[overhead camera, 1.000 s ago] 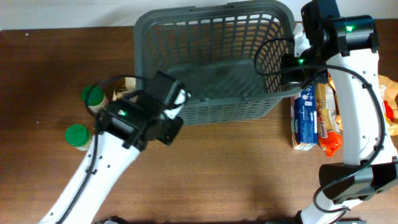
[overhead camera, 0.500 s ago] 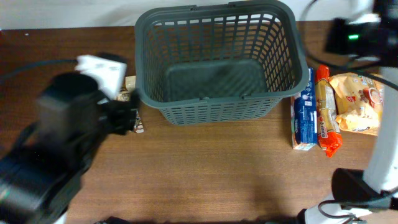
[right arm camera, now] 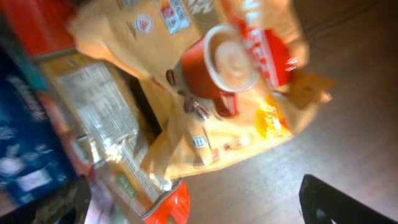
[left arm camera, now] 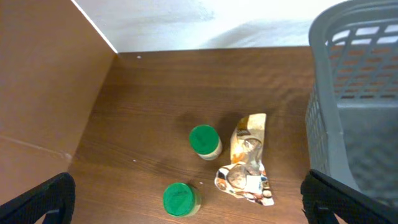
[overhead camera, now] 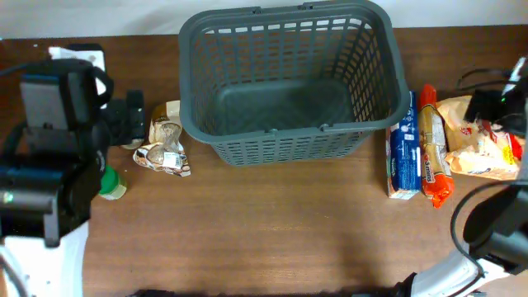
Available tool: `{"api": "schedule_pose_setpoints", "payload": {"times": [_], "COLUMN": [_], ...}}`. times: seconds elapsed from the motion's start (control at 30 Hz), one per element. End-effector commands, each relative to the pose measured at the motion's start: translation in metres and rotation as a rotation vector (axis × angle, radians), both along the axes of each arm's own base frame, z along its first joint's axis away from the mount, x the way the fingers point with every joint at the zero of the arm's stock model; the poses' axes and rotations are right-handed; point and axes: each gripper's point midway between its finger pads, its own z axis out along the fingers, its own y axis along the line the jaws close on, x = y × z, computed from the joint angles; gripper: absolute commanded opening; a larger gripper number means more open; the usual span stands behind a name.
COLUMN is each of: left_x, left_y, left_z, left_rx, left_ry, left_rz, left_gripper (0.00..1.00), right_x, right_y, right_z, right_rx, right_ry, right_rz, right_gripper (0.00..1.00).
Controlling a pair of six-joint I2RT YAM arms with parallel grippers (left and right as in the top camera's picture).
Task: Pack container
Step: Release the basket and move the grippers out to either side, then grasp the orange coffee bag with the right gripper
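The yellow bag is below my right gripper and still clear of its open fingers. My right gripper will go down onto the bag's printed side [overhead camera: 478, 142] [right arm camera: 214, 96] next and close.
The container, a large dark grey slotted basket [overhead camera: 289, 82], stands at the back middle of the table with nothing visible inside; its corner [left arm camera: 360, 106] shows in the left wrist view. My left gripper [left arm camera: 193, 204] is open high over two green-lidded jars [left arm camera: 204, 140] [left arm camera: 180, 199] and a crumpled snack packet [left arm camera: 245, 165], holding nothing. Over a yellow bag with a red cup print [right arm camera: 230, 74], my right gripper [right arm camera: 202, 208] is open and empty too. In the overhead view the left arm [overhead camera: 58, 148] covers most of the jars.
Right of the basket lie a blue box [overhead camera: 402, 144], an orange-red packet [overhead camera: 433, 148] and the yellow bag [overhead camera: 474, 136]. The snack packet [overhead camera: 165, 153] lies by the basket's left side. The right arm [overhead camera: 499, 103] sits at the right edge.
Both arms have pulled away from the basket, the left one to the left over the jars and the right one to the right over the bag. Both grippers have opened.
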Motion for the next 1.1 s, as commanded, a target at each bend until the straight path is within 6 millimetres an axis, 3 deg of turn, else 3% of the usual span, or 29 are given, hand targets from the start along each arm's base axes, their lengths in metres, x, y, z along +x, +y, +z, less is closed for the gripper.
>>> {"api": "schedule_pose_setpoints", "payload": {"times": [0.0, 0.2, 0.3, 0.4, 0.43, 0.47, 0.5, 0.53, 0.67, 0.77, 0.83, 0.9, 1.07], "left_x": [0.017, 0.031, 0.028, 0.023, 0.023, 0.023, 0.023, 0.023, 0.023, 0.023, 0.023, 0.023, 0.023], "left_y": [-0.017, -0.035, -0.035, -0.034, -0.034, -0.034, -0.034, -0.034, -0.034, -0.034, -0.034, -0.034, -0.034], "left_z": [-0.023, -0.045, -0.051, -0.055, -0.055, -0.055, -0.055, -0.055, -0.055, -0.055, -0.055, -0.055, -0.055], "left_rx": [-0.063, -0.125, -0.126, -0.125, -0.125, -0.125, -0.125, -0.125, -0.125, -0.125, -0.125, -0.125, -0.125], "left_ry": [0.071, 0.146, 0.175, 0.201, 0.201, 0.201, 0.201, 0.201, 0.201, 0.201, 0.201, 0.201, 0.201], "left_rz": [-0.069, -0.136, -0.136, -0.134, -0.134, -0.134, -0.134, -0.134, -0.134, -0.134, -0.134, -0.134, -0.134], "left_gripper": [1.0, 1.0, 1.0, 0.99, 0.99, 0.99, 0.99, 0.99, 0.99, 0.99, 0.99, 0.99, 0.99], "right_x": [-0.001, 0.005, 0.014, 0.02, 0.019, 0.018, 0.015, 0.011, 0.002, 0.007, 0.017, 0.031, 0.051], "right_y": [-0.008, -0.047, -0.055, -0.056, -0.052, -0.049, -0.044, -0.039, -0.034, -0.019, -0.007, 0.002, 0.01], "right_z": [-0.03, -0.08, -0.102, -0.138, -0.153, -0.162, -0.174, -0.184, -0.195, -0.185, -0.166, -0.121, 0.018], "right_rx": [-0.024, -0.114, -0.116, -0.096, -0.067, -0.043, -0.011, 0.016, 0.056, 0.144, 0.219, 0.273, 0.236], "right_ry": [0.051, 0.101, 0.099, 0.129, 0.145, 0.156, 0.175, 0.196, 0.196, 0.143, 0.078, -0.012, -0.287], "right_rz": [0.068, 0.051, 0.047, 0.051, 0.057, 0.063, 0.067, 0.056, -0.126, -0.224, -0.26, -0.24, -0.173], "right_gripper": [0.99, 0.99, 0.99, 0.96, 0.78, 0.54, 0.14, 0.04, 0.04, 0.04, 0.04, 0.04, 0.04]}}
